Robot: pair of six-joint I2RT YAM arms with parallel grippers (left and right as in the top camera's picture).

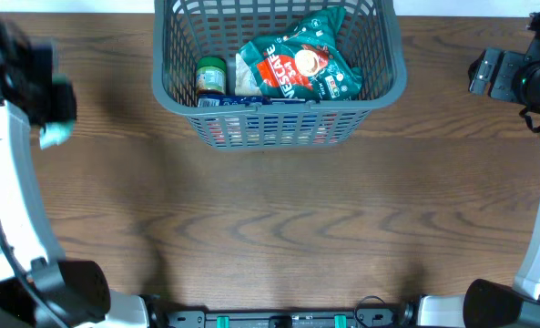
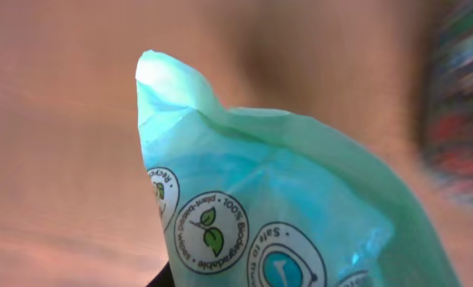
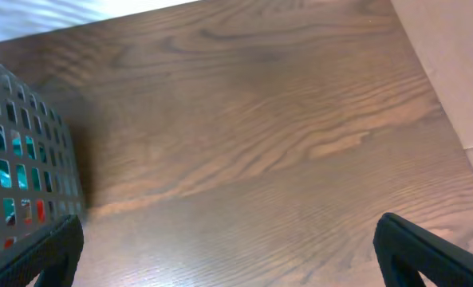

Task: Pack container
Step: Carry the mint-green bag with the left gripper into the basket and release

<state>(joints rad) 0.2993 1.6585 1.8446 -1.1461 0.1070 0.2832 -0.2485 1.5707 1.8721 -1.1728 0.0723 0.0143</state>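
My left gripper moves to the right in the overhead view over the basket's rim next, then down by the green-lidded jar (image 1: 210,76), where the Nescafe bag leaves room.
The dark grey lattice basket (image 1: 379,87) stands at the back middle of the table and holds a green Nescafe bag (image 1: 301,62) and a small green-lidded jar (image 1: 210,76). Its wall shows at the left of the right wrist view (image 3: 25,167). My left gripper (image 1: 56,114) is at the far left, raised above the table, shut on a pale green plastic packet (image 2: 284,207) with round printed seals; the packet fills the left wrist view and hides the fingers. My right gripper (image 3: 228,247) is open and empty over bare wood, right of the basket.
The wooden table (image 1: 279,228) spreads in front of the basket. The table's right edge shows in the right wrist view (image 3: 451,119). The arm bases stand at the front corners.
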